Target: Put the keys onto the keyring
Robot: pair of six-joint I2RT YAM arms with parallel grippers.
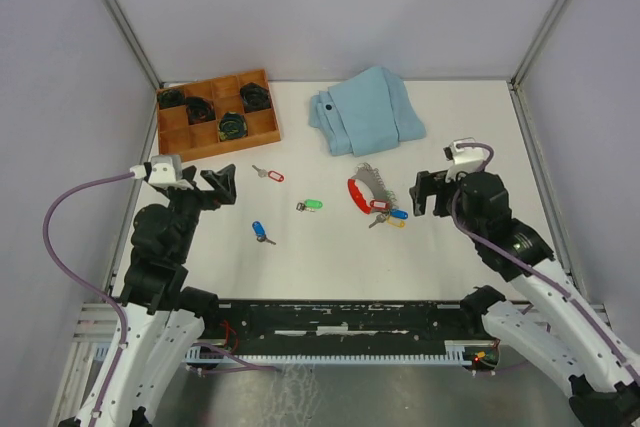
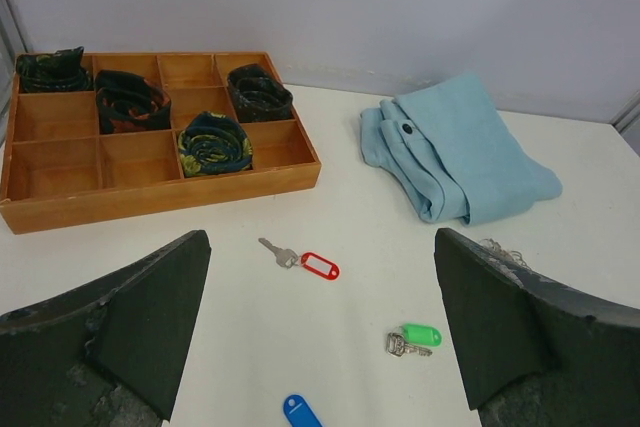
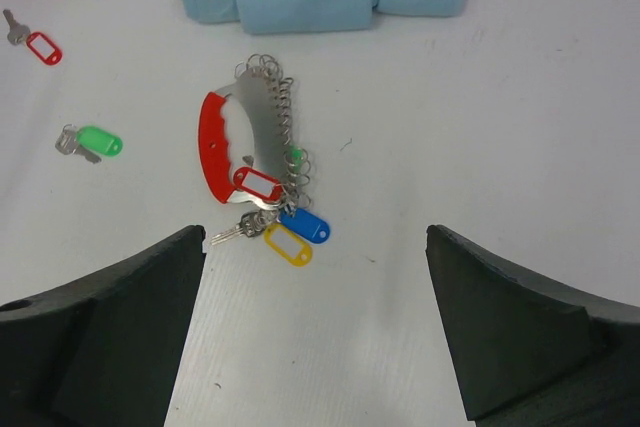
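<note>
The right gripper moves down and left in the top view toward the keyring next, onto its looped edge's middle (image 1: 381, 182) (image 3: 285, 130), beyond the clustered tags.
The keyring (image 1: 354, 193) is a red curved strip with a row of silvery loops, lying right of the table's middle, also in the right wrist view (image 3: 212, 137). Keys with red (image 3: 258, 184), blue (image 3: 305, 226) and yellow (image 3: 288, 244) tags cluster at its near end. Three keys lie loose to its left: a red-tagged one (image 1: 268, 174), a green-tagged one (image 1: 311, 205) and a blue-tagged one (image 1: 262, 233). My left gripper (image 1: 220, 185) hovers open left of them. Just right of the keyring, my right gripper (image 1: 425, 192) is open with nothing in it.
A wooden compartment tray (image 1: 270, 129) with several dark rolled items stands at the back left. A folded light-blue cloth (image 1: 368, 112) lies at the back, just beyond the keyring. Grey walls with metal posts enclose the table.
</note>
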